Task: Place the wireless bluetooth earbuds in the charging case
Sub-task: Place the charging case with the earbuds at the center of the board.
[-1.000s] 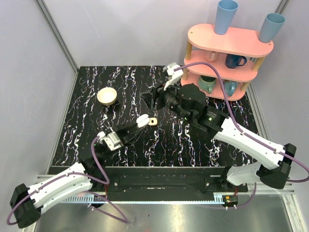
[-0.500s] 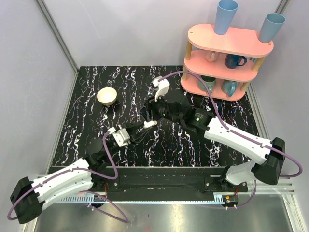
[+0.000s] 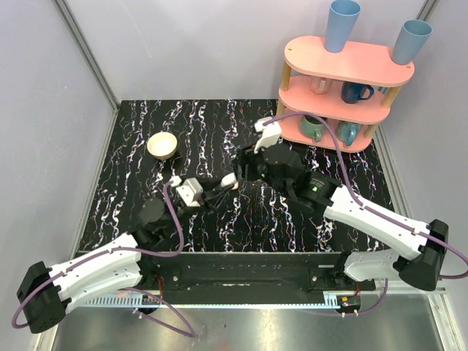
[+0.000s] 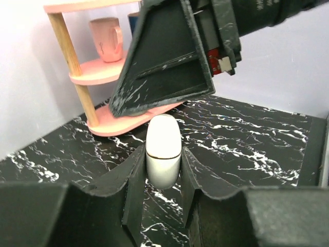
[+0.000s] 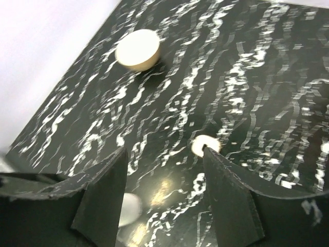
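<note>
My left gripper will next tilt down and lower the white charging case onto the tabletop beside the tiny white round piece, where the black surface is clear.
My left gripper (image 3: 224, 184) is shut on the white charging case (image 3: 229, 180) near the table's middle. In the left wrist view the case (image 4: 163, 136) stands upright between my fingers (image 4: 134, 175), its lid seam closed. My right gripper (image 3: 242, 163) hovers just behind and above the case, jaws open and empty; one of its fingers (image 4: 164, 62) hangs over the case. In the right wrist view the open gripper (image 5: 163, 152) looks down at the table. A small white rounded piece (image 5: 204, 144) with a dark centre, about as big as the held case, lies by its right fingertip. A blurred white blob (image 5: 129, 208) shows low by the left finger.
A cream bowl (image 3: 162, 145) sits at the back left and shows in the right wrist view (image 5: 138, 49). A pink three-tier shelf (image 3: 344, 66) with mugs and blue cups stands at the back right, close behind my right arm.
My left arm has pushed forward and right, still holding the case. My right gripper swung in over the case, then shifted slightly right.
</note>
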`<state>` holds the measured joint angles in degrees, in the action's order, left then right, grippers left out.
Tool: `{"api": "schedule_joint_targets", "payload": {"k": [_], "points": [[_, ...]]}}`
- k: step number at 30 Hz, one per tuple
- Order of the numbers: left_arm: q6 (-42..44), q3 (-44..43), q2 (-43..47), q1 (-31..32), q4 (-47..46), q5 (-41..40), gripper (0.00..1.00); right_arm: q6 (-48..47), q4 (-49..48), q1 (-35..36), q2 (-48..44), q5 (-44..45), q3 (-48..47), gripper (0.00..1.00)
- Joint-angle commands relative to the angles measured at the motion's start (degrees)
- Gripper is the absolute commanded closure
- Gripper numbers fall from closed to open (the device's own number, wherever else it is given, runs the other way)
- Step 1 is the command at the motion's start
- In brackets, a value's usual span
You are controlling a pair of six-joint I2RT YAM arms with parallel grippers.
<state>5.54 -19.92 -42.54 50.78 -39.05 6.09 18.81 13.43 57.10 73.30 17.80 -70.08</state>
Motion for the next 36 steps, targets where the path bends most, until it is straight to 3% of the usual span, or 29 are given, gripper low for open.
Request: {"api": "schedule_joint_targets", "payload": {"k": [1,7,13,24,36], "points": [[-11.8,-6.4,-2.9,-0.6,11.1,-3.5,1.0,1.7,0.0,-4.7,-4.8,14.0,2.7,0.32],[-30.5,-2.2,-12.1,-3.8,3.1,5.5,1.0,6.4,0.7,-12.4,-10.7,10.1,10.5,0.31],[-48.6,2.5,-21.2,-3.9,-6.2,0.8,1.0,9.8,1.7,-13.9,-14.0,6.6,15.5,0.31],[-55.0,-0.4,-32.0,-4.6,-3.0,-5.2,0.94,9.5,1.2,-14.1,-12.7,2.6,16.0,0.3],[-64.2,2.5,-49.2,-7.1,-21.7,0.0,0.91,9.6,1.2,-14.2,-12.8,1.3,16.7,0.3]]}}
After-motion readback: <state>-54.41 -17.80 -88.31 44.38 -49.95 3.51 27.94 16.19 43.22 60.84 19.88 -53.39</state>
